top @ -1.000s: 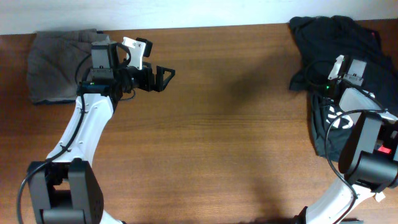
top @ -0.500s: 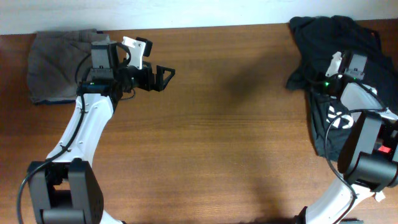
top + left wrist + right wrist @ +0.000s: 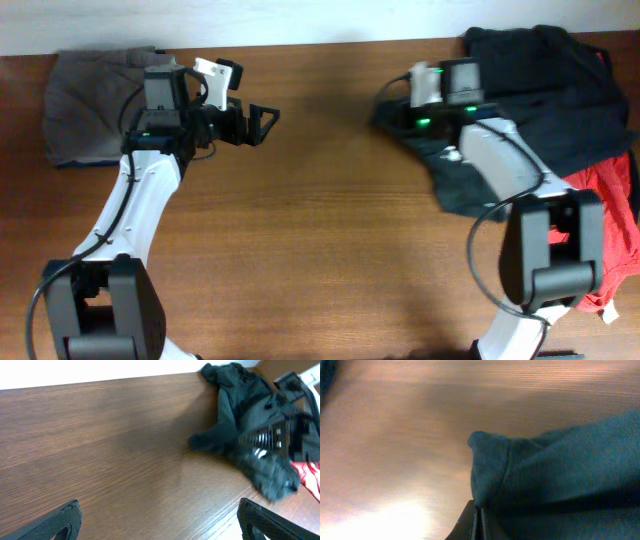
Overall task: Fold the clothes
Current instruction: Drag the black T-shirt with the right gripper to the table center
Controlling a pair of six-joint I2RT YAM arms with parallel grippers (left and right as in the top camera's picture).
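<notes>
The rest of the shirt lies over the red garment (image 3: pixel 610 220), so my right gripper will next pull the shirt to the left in the overhead view and let it go over the bare middle of the table.
A large black T-shirt (image 3: pixel 470 170) lies pulled out from the clothes pile at the right toward the table's middle; it also shows in the left wrist view (image 3: pixel 250 435). My right gripper (image 3: pixel 392 108) is shut on the shirt's edge, seen pinched in the right wrist view (image 3: pixel 480 510). A red garment (image 3: pixel 610 220) lies uncovered at the far right, and more black cloth (image 3: pixel 540 60) sits at the back right. My left gripper (image 3: pixel 268 122) is open and empty above the bare wood at the upper left; its jaws (image 3: pixel 160 525) frame only table.
A folded grey-brown garment (image 3: pixel 90 100) lies at the back left corner behind the left arm. The wooden table (image 3: pixel 320 250) stretches between the arms. The table's far edge meets a white wall.
My right gripper has swept left from the pile toward the middle, dragging the black T-shirt with it and uncovering the red garment. The left arm has not moved.
</notes>
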